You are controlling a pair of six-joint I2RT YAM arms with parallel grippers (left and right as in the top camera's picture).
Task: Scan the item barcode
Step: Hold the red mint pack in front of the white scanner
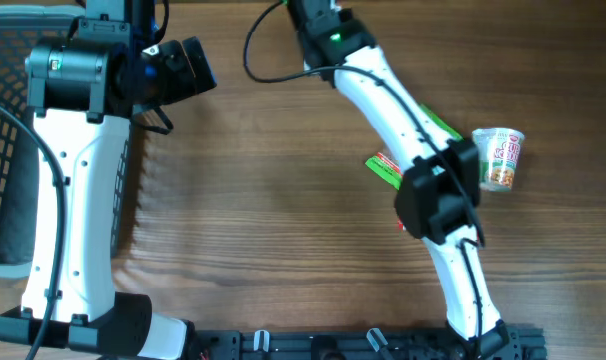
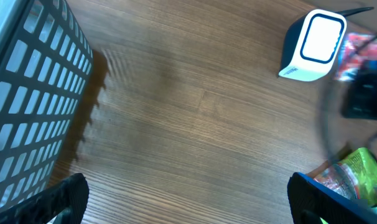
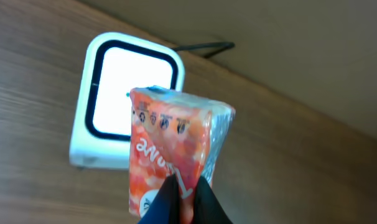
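Observation:
The packet needs to move back from the scanner to the bare wood beside the green packets, and my right gripper needs to let go of it there, because other items are close by.
The item is an orange-red soft packet with white print. My right gripper is shut on its lower edge and holds it upright just in front of the white barcode scanner, covering part of the lit window. The left wrist view shows the same scanner at the upper right, standing on the wooden table. My left gripper is open above bare wood, nothing between its fingers; from overhead it sits at the upper left. The right arm reaches to the top edge, where the packet and scanner are out of view.
A dark mesh basket stands at the left edge, also seen as the basket in the left wrist view. A cup of noodles lies at the right, and green packets lie beside the right arm. A green packet is near the left gripper's right finger.

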